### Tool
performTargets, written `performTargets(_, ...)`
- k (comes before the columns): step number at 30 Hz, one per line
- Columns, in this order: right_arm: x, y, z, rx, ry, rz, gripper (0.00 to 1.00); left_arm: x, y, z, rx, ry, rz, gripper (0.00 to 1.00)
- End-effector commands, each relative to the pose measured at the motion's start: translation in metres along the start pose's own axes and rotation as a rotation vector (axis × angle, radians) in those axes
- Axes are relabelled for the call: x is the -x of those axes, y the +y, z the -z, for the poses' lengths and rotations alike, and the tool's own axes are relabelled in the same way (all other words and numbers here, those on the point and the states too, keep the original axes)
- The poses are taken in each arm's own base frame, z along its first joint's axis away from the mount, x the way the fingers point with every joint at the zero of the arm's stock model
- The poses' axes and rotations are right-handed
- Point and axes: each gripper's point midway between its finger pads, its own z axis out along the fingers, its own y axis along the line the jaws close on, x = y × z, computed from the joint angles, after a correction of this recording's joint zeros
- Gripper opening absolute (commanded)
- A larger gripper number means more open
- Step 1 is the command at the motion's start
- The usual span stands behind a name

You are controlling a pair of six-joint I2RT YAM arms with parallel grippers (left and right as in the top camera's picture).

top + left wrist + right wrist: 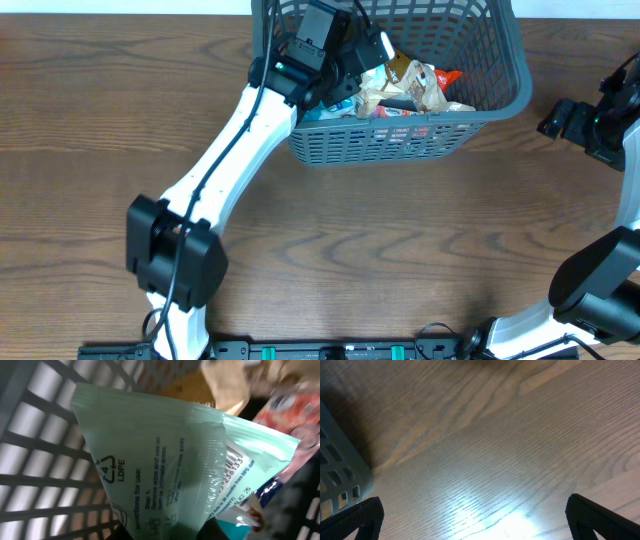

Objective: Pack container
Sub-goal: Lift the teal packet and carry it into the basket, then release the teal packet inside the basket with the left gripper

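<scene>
The wipes packet [165, 460] already hangs inside the container, so next my left gripper will move down a little along the container's lattice side [156, 380] beside the brown packet and let the wipes packet go.
The container [400, 142] is a large dark grey lattice basket at the table's far middle. It also shows in the left wrist view [40, 460] and the right wrist view [340, 477]. My left gripper [347, 82] reaches inside its left part. In the left wrist view the left gripper [165, 534] is shut on a pale green wipes packet [165, 460], held close to the lattice wall. My right gripper [556, 120] hangs to the right of the container. In its own view the right gripper [475, 520] is open and empty over bare wood.
Several snack packets [420, 85] lie piled in the container, brown, red and blue ones among them; some show in the left wrist view [295, 410]. The wooden table [400, 250] spreads in front of the container. The arm bases stand at the near edge.
</scene>
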Motion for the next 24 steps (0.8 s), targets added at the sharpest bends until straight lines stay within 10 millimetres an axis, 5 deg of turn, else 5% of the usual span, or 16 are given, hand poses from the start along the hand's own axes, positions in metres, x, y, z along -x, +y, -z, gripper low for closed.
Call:
performTargets(1, -0.002, 0.0, -0.001, 0.006, 0.009, 0.01, 0.99, 0.003, 0.013, 0.005, 0.029, -0.01, -0.005, 0.06)
performTargets(6, -0.002, 0.0, -0.001, 0.006, 0.009, 0.01, 0.99, 0.002, 0.013, 0.003, 0.027, -0.006, -0.004, 0.08)
performTargets(9, -0.002, 0.0, -0.001, 0.006, 0.009, 0.01, 0.99, 0.0, 0.011, 0.003, 0.023, 0.0, -0.004, 0.44)
performTargets(12, -0.002, 0.0, -0.001, 0.006, 0.009, 0.011, 0.99, -0.004, 0.008, 0.003, 0.01, 0.015, -0.002, 0.57)
performTargets(14, -0.002, 0.0, -0.001, 0.007, 0.008, 0.01, 0.99, -0.007, 0.006, 0.003, 0.0, 0.028, -0.001, 0.98)
performTargets(24, 0.017, 0.003, -0.001, 0.016, -0.071, 0.023, 0.99, -0.026, 0.032, 0.012, 0.097, 0.089, 0.183, 0.99)
